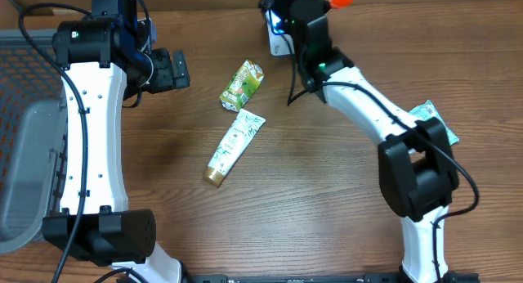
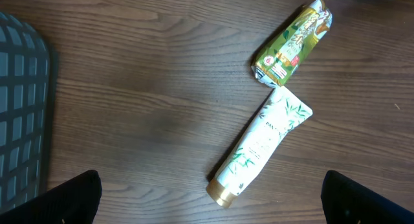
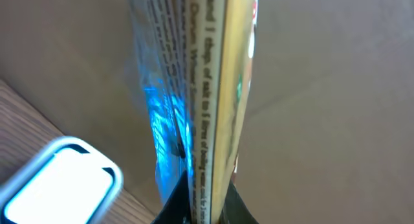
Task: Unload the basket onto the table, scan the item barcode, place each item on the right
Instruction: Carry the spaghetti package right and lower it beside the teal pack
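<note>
The packet already glows with blue scanner light, so my right gripper should next move back and down to release it on the tabletop (image 1: 472, 149) beside the teal packet.
My right gripper (image 3: 206, 211) is shut on a flat printed packet (image 3: 210, 88), seen edge-on and held upright, with blue light glowing on its left face. The white scanner (image 3: 58, 182) sits low on the left, just beside the packet. In the overhead view the right gripper (image 1: 288, 17) is at the table's far edge above the scanner (image 1: 280, 44), and the arm hides most of the packet. My left gripper (image 1: 172, 69) hangs open over the table with nothing between its fingers. Its camera looks down on a white tube (image 2: 262, 146) and a green packet (image 2: 291, 46).
The white tube (image 1: 233, 148) with a gold cap and the green packet (image 1: 242, 85) lie mid-table. A grey mesh basket (image 1: 24, 152) stands at the left edge. A teal packet (image 1: 429, 115) lies at the right, behind my right arm.
</note>
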Robot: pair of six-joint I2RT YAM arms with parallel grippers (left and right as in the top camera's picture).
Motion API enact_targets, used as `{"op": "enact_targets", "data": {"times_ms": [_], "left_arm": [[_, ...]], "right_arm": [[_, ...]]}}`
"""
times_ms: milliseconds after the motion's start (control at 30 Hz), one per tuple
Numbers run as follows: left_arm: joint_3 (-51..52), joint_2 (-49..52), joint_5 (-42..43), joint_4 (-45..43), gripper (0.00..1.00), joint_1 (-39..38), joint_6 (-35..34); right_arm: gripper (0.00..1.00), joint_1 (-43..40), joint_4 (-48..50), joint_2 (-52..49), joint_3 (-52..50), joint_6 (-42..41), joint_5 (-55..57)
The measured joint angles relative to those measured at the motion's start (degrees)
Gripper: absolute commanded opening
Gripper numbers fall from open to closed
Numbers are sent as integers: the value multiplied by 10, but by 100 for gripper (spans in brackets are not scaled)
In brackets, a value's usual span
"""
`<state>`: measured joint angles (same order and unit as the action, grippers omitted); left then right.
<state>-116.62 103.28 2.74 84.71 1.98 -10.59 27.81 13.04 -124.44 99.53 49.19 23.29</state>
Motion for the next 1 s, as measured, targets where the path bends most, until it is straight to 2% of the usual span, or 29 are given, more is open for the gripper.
{"op": "enact_targets", "data": {"times_ms": [533, 1000], "left_arm": [[0, 0, 0, 0, 100, 0, 0], [0, 0, 0, 0, 100, 0, 0]], "right_arm": [[4, 26, 89, -92, 0, 111, -1], [4, 27, 91, -92, 0, 120, 15]]}}
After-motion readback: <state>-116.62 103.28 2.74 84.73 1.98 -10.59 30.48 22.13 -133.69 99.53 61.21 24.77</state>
